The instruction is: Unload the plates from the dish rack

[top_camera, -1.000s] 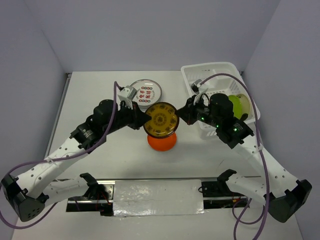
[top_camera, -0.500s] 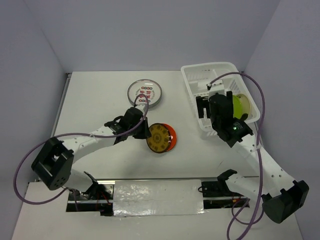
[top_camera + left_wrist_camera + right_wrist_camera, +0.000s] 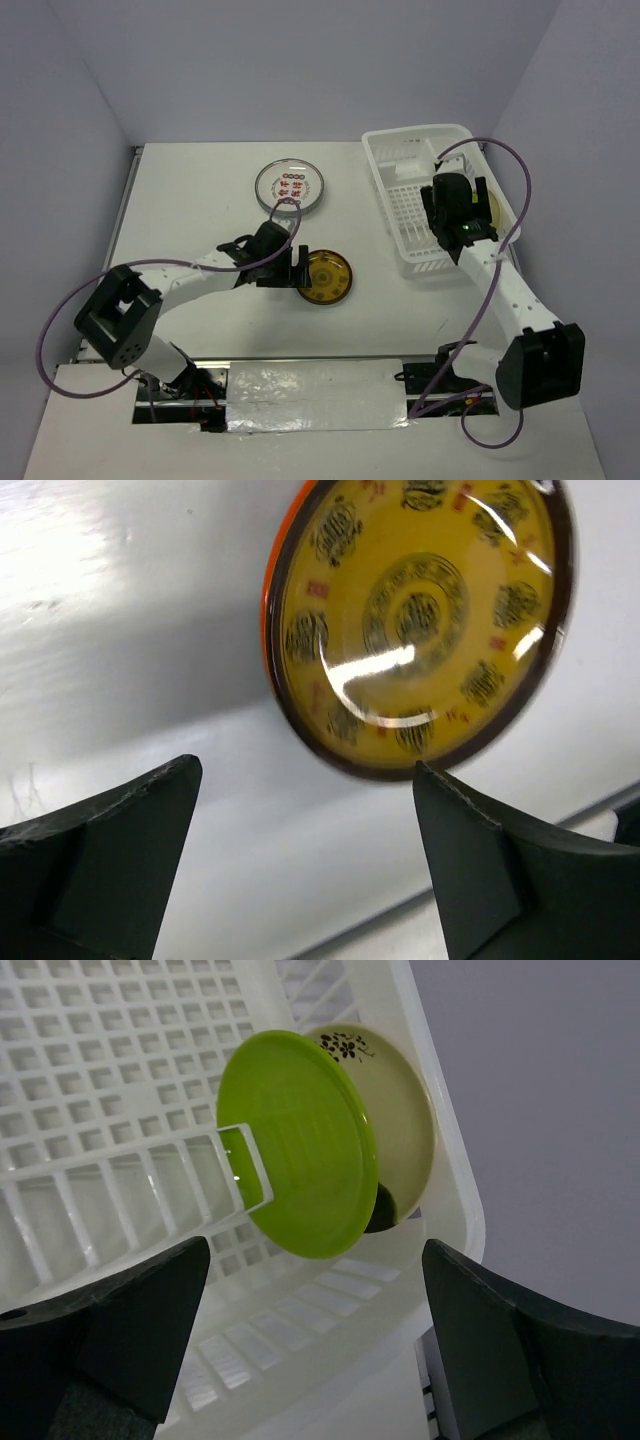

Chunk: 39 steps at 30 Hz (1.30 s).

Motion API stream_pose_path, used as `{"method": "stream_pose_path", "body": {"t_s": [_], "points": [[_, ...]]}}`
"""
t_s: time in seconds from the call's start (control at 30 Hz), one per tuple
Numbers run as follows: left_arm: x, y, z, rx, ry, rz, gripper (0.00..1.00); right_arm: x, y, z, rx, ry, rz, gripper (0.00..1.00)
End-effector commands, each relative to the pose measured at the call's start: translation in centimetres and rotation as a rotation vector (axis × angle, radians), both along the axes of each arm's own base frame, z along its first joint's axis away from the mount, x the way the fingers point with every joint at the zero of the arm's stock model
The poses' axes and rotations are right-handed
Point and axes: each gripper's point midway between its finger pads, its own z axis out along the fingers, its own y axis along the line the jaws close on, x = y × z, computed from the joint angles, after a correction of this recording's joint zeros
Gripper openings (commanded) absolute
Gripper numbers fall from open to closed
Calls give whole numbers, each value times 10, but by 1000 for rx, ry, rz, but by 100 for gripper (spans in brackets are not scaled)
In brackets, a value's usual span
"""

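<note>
I should move my right gripper down, open, into the dish rack (image 3: 120, 1080), astride the yellow-green plate's upper rim (image 3: 372, 1172), since the yellow-green plate's rim stands exposed before the cream plate.
A golden-tan plate (image 3: 328, 276) (image 3: 420, 620) lies flat on the table on top of an orange plate whose rim (image 3: 268, 610) just shows under it. My left gripper (image 3: 298, 270) (image 3: 305, 765) stands open just left of this stack, holding nothing. A white plate with red marks (image 3: 291, 186) lies farther back. In the dish rack (image 3: 415, 133) (image 3: 120, 1080) a yellow-green plate (image 3: 300, 1140) stands on edge, with a cream plate (image 3: 400, 1110) behind it. My right gripper (image 3: 455, 200) (image 3: 315, 1245) hangs open above these two plates, apart from them.
The dish rack sits at the table's back right, close to the right wall. Its far end compartment (image 3: 400, 150) has nothing showing in it. A taped metal bar (image 3: 310, 390) runs along the near edge between the arm bases.
My left gripper has set the golden-tan plate down on the orange one, opened and drawn back. My right gripper let go too, opened and moved right over the rack.
</note>
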Motion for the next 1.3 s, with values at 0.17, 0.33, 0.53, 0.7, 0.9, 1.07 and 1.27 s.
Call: {"method": "stream_pose_path", "body": {"t_s": [0.17,0.33,0.53,0.7,0.9,1.07,1.27], "points": [[-27,56,111,54,-269,-16,99,40,-36,-1,-120,36,-81,77],[-44,54,126,23,-289,-112,99,53,-53,-4,-149,53,-114,76],[-50,51,115,33,-272,-172,99,62,-61,-23,-115,116,-91,58],[-50,51,111,38,-264,-176,99,64,-61,-41,-93,149,-92,42],[-51,48,110,32,-254,-189,99,64,-64,-37,-100,114,-122,21],[-50,48,110,35,-254,-185,99,62,-65,-12,-108,29,-118,4],[-50,48,112,24,-257,-181,100,64,-53,15,-140,-56,-70,0]]}}
